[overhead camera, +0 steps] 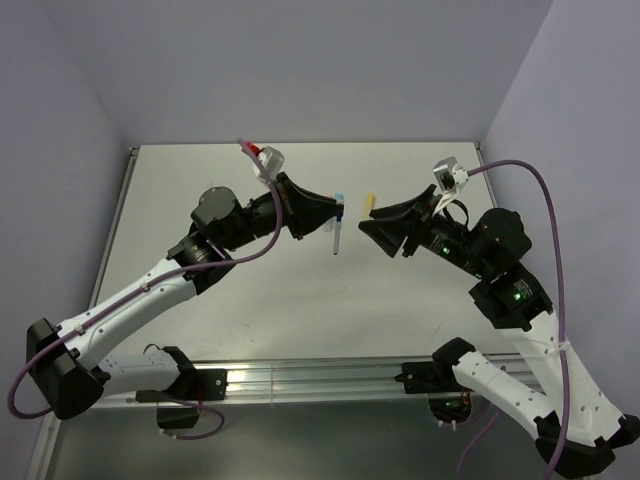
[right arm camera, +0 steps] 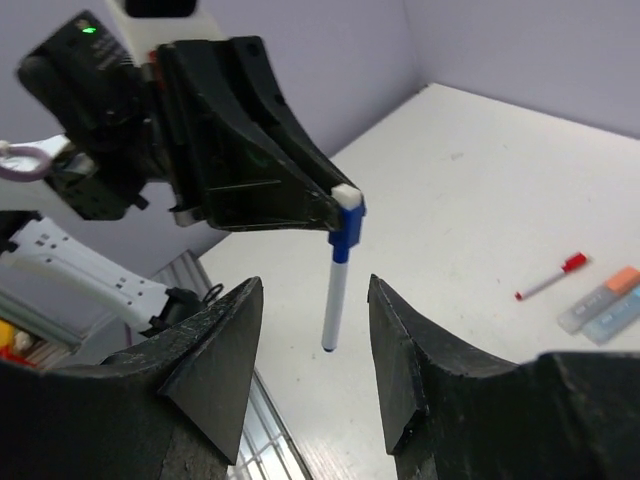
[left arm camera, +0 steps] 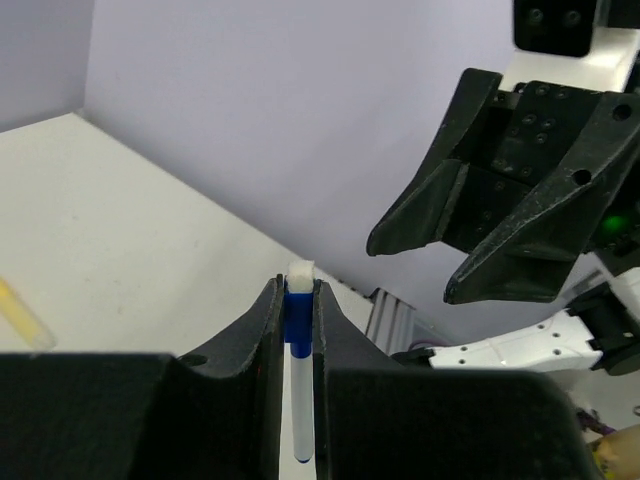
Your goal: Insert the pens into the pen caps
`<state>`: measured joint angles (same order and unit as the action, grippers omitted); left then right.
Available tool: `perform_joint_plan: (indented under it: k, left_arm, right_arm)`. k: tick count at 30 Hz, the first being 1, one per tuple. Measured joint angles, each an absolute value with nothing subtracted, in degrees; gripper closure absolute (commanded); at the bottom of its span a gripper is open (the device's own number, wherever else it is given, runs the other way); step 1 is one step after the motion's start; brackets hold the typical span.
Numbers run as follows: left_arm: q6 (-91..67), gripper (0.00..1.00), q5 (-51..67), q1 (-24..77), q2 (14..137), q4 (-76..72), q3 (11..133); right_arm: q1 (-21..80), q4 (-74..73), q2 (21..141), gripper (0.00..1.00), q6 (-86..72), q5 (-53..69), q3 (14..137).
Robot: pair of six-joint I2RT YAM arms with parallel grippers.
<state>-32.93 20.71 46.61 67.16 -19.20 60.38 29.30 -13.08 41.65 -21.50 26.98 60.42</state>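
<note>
The white pen (overhead camera: 338,235) is already inside, so my left gripper will next lower, turn its fingers down and release the cap on bare tabletop beside the red-capped pen.
A thin white pen (right arm camera: 336,300) hangs point up from a dark blue pen cap (right arm camera: 345,232). My left gripper (left arm camera: 298,290) is shut on that cap (left arm camera: 298,315), and the pen's barrel (left arm camera: 300,400) runs down between its fingers. In the top view the pen (overhead camera: 338,235) hangs over the middle of the table below the left gripper (overhead camera: 338,207). My right gripper (right arm camera: 315,285) stands open, facing the pen from a short way off, with nothing between its fingers. It appears in the left wrist view as the right gripper (left arm camera: 410,270), apart from the pen.
A yellow pen (overhead camera: 369,201) lies on the white table (overhead camera: 250,300) behind the grippers, also seen as the yellow pen (left arm camera: 20,318). A thin red-capped pen (right arm camera: 548,280) and two stubby pale pens, one orange-tipped (right arm camera: 605,295), one bluish (right arm camera: 615,318), lie further off.
</note>
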Motion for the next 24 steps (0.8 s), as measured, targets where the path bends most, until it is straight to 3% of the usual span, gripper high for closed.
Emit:
perform_joint_plan:
  k: [6,16,24]
  left_arm:
    - [-30.1,1.00,17.2,40.6,73.0,-10.9,66.5]
    - [-21.7,1.00,4.9,26.8,101.7,12.1,88.6]
    - [-20.2,0.99,-2.9,25.9,120.4,22.4,100.3]
  right_arm:
    - [29.3,-17.6,44.1,0.44,-21.3,19.6,61.2]
    - [29.3,-22.3,46.1,0.42,-21.4,13.2,61.5]
    - [29.3,-23.6,45.7,0.41,-21.6,12.9,61.5]
